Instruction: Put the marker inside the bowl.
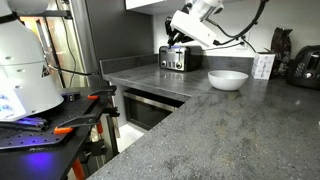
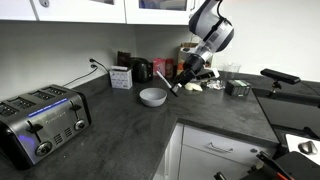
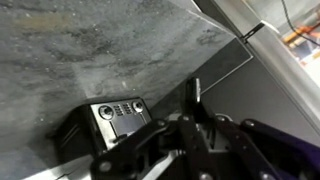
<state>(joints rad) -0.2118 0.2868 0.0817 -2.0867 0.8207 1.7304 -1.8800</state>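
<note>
The marker still hangs beside the bowl, above the counter; my gripper should next move outward and down over the white bowl's open middle and release it.
My gripper [image 2: 187, 74] is shut on the marker [image 2: 179, 87], a thin, mostly white stick with a dark end that points down from the jaws. It hangs in the air above the counter, to the right of the white bowl [image 2: 153, 96] and a little higher. In the wrist view the marker [image 3: 197, 93] sticks out between the closed fingers [image 3: 197, 122], with the toaster [image 3: 106, 124] below on the counter. In an exterior view the gripper [image 1: 179, 38] hovers over the chrome toaster [image 1: 180, 58], and the bowl [image 1: 228, 79] sits empty to its right.
A chrome and black toaster [image 2: 40, 120] stands near the front of the grey counter [image 2: 130, 130]. A white labelled box [image 2: 121, 77] and a dark appliance [image 2: 143, 70] stand by the wall. Small items [image 2: 236, 86] lie behind the arm. A black appliance [image 1: 305, 65] is at the counter's end.
</note>
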